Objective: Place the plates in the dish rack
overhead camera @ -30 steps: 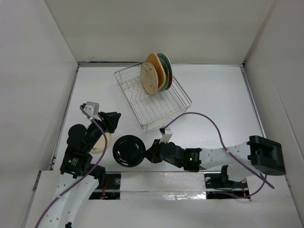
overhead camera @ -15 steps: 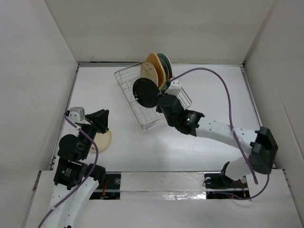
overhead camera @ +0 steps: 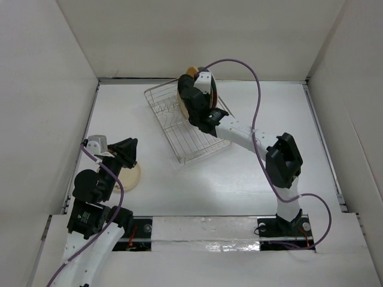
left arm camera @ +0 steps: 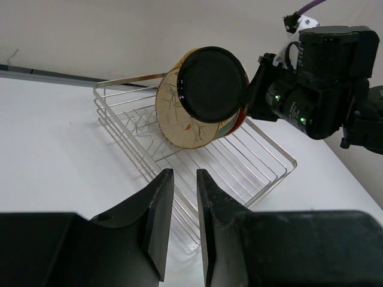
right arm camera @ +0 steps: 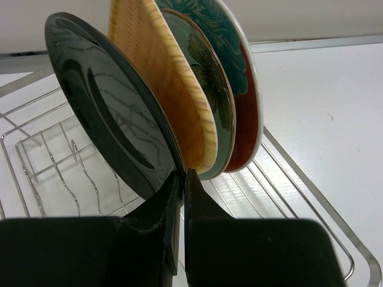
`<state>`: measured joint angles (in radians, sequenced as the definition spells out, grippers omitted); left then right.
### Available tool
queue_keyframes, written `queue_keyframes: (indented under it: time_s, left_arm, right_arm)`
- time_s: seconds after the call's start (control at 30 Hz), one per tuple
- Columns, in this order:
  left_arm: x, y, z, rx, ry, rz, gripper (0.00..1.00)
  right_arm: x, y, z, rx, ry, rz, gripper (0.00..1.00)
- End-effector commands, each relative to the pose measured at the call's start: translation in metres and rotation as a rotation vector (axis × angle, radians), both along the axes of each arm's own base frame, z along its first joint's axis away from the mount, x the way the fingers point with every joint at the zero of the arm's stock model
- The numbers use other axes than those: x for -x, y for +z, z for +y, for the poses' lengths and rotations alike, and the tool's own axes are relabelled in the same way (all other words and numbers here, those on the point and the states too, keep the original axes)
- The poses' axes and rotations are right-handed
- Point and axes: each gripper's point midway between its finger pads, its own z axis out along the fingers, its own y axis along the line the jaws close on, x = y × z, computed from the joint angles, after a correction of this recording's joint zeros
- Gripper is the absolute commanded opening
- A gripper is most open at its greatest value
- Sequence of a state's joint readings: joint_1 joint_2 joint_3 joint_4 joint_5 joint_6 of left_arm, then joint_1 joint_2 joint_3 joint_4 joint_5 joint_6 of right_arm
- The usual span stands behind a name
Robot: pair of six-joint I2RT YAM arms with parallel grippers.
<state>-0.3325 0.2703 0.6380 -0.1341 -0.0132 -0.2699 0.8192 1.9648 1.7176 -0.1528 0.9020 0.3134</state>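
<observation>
The dish rack's empty wires lie below the right gripper, on its left in the top view, so the gripper will move down and to that side to free the black plate.
My right gripper (overhead camera: 188,97) (right arm camera: 181,173) is shut on the rim of the glossy black plate (right arm camera: 114,119) (left arm camera: 212,84). It holds the plate upright over the dish rack (overhead camera: 179,134) (left arm camera: 257,161), right against the standing plates. Behind it stand the tan floral plate (left arm camera: 176,122), the bamboo-coloured plate (right arm camera: 161,78), the pale green plate (right arm camera: 210,84) and the red patterned plate (right arm camera: 246,101). My left gripper (overhead camera: 125,152) (left arm camera: 184,172) is slightly open and empty, above the cream plate (overhead camera: 131,178) lying flat on the table.
The rack's near rows of tines (right arm camera: 48,161) hold no plates. White walls close in the table on the left, back and right. The right arm's purple cable (overhead camera: 257,89) loops above the rack's right side.
My right arm has carried the black plate from the table's front up to the rack and against the standing plates. My left arm drew back left, then stayed still.
</observation>
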Motion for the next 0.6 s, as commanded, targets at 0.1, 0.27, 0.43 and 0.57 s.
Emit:
queue_keyframes:
  time_s: [0.1, 0.27, 0.43, 0.57]
  left_arm:
    - [0.003, 0.011, 0.001, 0.005, -0.003, -0.046, 0.19]
    - [0.004, 0.011, -0.002, 0.004, -0.017, -0.045, 0.19]
    - [0.004, 0.010, -0.003, 0.002, -0.020, -0.044, 0.19]
    - [0.003, 0.009, -0.003, 0.002, -0.020, -0.040, 0.19]
  right_arm:
    - [-0.012, 0.021, 0.011, 0.005, -0.047, -0.047, 0.00]
    - [-0.023, 0.005, 0.019, 0.015, -0.046, -0.009, 0.00]
    - [-0.029, -0.001, 0.018, 0.007, -0.056, -0.005, 0.00]
    - [-0.030, -0.006, 0.017, 0.010, -0.071, -0.002, 0.00]
